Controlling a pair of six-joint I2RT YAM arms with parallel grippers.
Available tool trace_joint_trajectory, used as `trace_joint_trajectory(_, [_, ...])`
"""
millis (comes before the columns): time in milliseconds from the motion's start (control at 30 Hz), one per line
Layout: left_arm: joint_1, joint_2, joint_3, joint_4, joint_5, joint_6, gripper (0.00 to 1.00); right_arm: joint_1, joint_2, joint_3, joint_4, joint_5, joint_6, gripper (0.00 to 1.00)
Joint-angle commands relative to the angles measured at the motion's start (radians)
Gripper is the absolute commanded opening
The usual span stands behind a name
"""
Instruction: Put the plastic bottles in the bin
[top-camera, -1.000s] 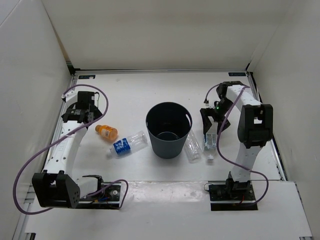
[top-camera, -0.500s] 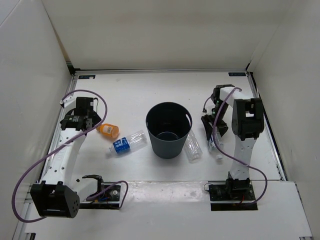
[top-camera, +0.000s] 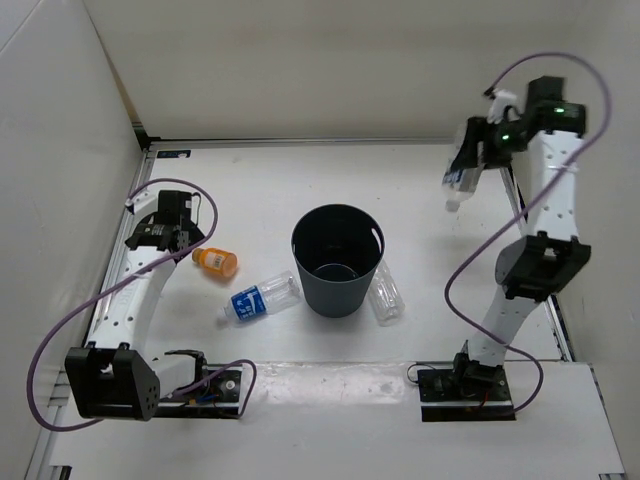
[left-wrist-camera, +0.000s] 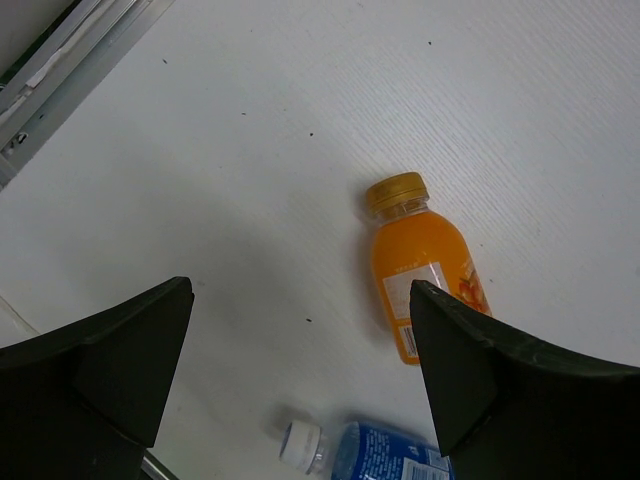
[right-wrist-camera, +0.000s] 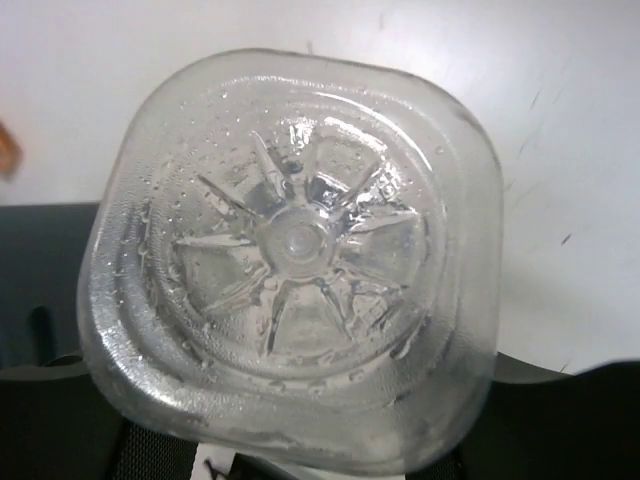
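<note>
I will next move my right gripper back and to the left in the top view, over the bin's opening (top-camera: 338, 243), and let go of the bottle, because it is hanging outside the bin's rim.
The bin (top-camera: 338, 262) stands upright mid-table. My right gripper (top-camera: 482, 148) is raised high at the back right, shut on a clear bottle (top-camera: 463, 172) that hangs cap-down; in the right wrist view its ribbed base (right-wrist-camera: 290, 250) fills much of the frame and leaves the jaws showing at the lower corners. An orange bottle (top-camera: 215, 261) (left-wrist-camera: 421, 262) lies left of the bin. Nearer the bin lies a clear bottle with a blue label (top-camera: 260, 300) (left-wrist-camera: 392, 452). Another clear bottle (top-camera: 384, 296) rests against the bin's right side. My left gripper (top-camera: 180, 238) (left-wrist-camera: 300, 335) hovers open just left of the orange bottle, nothing between its fingers.
White walls close in the table on the left, back and right. A metal rail (left-wrist-camera: 70, 70) runs along the left edge close to my left gripper. Purple cables loop from both arms.
My right gripper shut on the clear bottle that lay right of the bin and carried it up to the back right. The left arm has shifted only slightly.
</note>
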Motion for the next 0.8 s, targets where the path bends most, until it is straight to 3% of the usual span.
trace_joint_trajectory(0, [0.004, 0.016, 0.029, 0.068, -0.010, 0.016, 1.00, -0.034, -0.095, 0.113, -0.163, -0.314, -0.082, 0.33])
trace_joint_trajectory(233, [0.001, 0.094, 0.081, 0.054, 0.035, 0.003, 1.00, 0.112, -0.337, -0.056, 0.000, -0.549, -0.443, 0.35])
trace_joint_trajectory(267, [-0.001, 0.104, 0.083, 0.056, 0.042, 0.009, 1.00, 0.120, -0.362, -0.099, 0.004, -0.689, -0.476, 0.34])
trace_joint_trajectory(300, [-0.001, 0.108, 0.086, 0.057, 0.047, 0.022, 1.00, 0.118, -0.370, -0.132, -0.003, -0.730, -0.554, 0.34])
trace_joint_trajectory(500, [-0.001, 0.160, 0.141, 0.040, 0.091, 0.072, 1.00, 0.262, -0.365, -0.130, -0.060, -0.782, -0.829, 0.41])
trace_joint_trajectory(600, [-0.002, 0.180, 0.163, 0.023, 0.104, 0.075, 1.00, 0.345, -0.359, -0.139, -0.036, -0.785, -0.864, 0.44])
trace_joint_trajectory(767, [-0.002, 0.179, 0.175, 0.025, 0.148, 0.107, 1.00, 0.449, -0.342, -0.183, 0.053, -0.772, -0.792, 0.48])
